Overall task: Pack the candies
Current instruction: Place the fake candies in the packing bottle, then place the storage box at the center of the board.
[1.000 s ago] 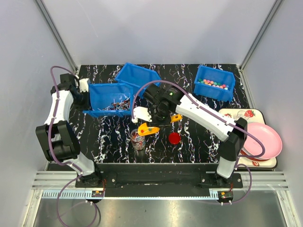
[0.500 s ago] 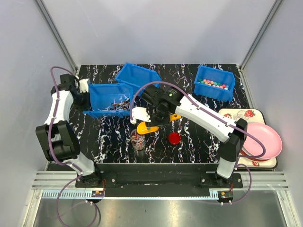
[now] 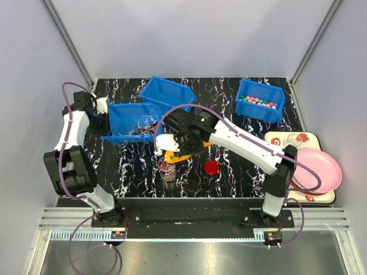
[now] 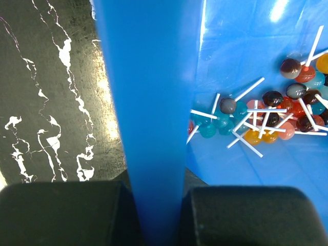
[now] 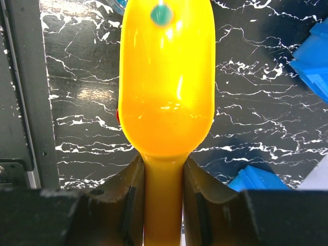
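Note:
The lollipop bin's side is held raised, so my left gripper will next lower the bin straight onto the black marbled table and then release that side.
My right gripper (image 3: 184,148) is shut on the handle of a yellow scoop (image 3: 174,156), whose bowl hangs just above a small clear jar (image 3: 166,171) with some candies inside. In the right wrist view the gripper (image 5: 163,179) clamps the scoop (image 5: 166,92), which holds one teal candy (image 5: 161,14) near its tip. More candies (image 3: 258,102) lie in the far-right blue bin (image 3: 275,112). My left gripper (image 3: 104,118) is shut on the left wall (image 4: 154,113) of a blue bin (image 3: 123,117) that holds lollipops (image 4: 266,113).
A flat red lid (image 3: 211,167) lies on the black marbled table right of the jar. A tilted blue bin (image 3: 166,93) stands behind the lollipop bin. A pink plate (image 3: 320,169) on a tray (image 3: 289,138) sits at the right edge.
My right arm has swung the scoop a little left and toward the jar. The left arm and its bin have moved slightly toward the front.

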Robot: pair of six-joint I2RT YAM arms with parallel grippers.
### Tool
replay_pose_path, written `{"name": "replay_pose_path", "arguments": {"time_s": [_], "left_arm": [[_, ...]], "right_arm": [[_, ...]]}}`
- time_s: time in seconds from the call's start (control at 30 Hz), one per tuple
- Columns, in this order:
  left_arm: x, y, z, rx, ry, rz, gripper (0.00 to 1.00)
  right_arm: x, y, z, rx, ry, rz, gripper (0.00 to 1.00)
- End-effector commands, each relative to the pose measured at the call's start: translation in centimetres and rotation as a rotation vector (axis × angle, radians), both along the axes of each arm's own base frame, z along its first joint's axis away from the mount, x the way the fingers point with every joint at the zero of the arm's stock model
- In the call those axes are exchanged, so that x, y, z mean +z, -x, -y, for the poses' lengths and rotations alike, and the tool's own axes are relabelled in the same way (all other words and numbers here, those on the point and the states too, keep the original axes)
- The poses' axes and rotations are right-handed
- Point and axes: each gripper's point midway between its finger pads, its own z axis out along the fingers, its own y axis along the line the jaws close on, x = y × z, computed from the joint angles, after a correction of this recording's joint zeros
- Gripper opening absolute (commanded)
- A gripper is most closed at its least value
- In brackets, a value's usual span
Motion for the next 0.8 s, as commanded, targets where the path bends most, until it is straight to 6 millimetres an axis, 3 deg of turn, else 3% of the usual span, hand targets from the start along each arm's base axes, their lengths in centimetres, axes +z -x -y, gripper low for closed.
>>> {"name": "replay_pose_path", "arguments": {"time_s": [0.0, 0.23, 0.4, 0.63, 0.77], "left_arm": [[3.0, -1.5, 0.6, -0.018, 0.031, 0.143, 0.0], [2.7, -1.4, 0.5, -0.016, 0.036, 0.138, 0.0], [2.5, -1.4, 0.5, -0.016, 0.036, 0.136, 0.0], [0.9, -1.0, -0.2, -0.008, 0.008, 0.089, 0.0], [-0.8, -0.7, -0.4, -0.008, 0.005, 0.032, 0.0]], "right_arm": [[0.3, 2.9, 5.2, 0.026, 0.229, -0.065, 0.0], [0.0, 3.5, 5.8, 0.035, 0.257, -0.057, 0.0], [0.5, 2.7, 5.7, 0.03, 0.248, -0.006, 0.0], [4.8, -0.4, 3.8, -0.036, 0.04, 0.142, 0.0], [6.2, -1.5, 3.3, -0.08, -0.075, 0.119, 0.0]]}}
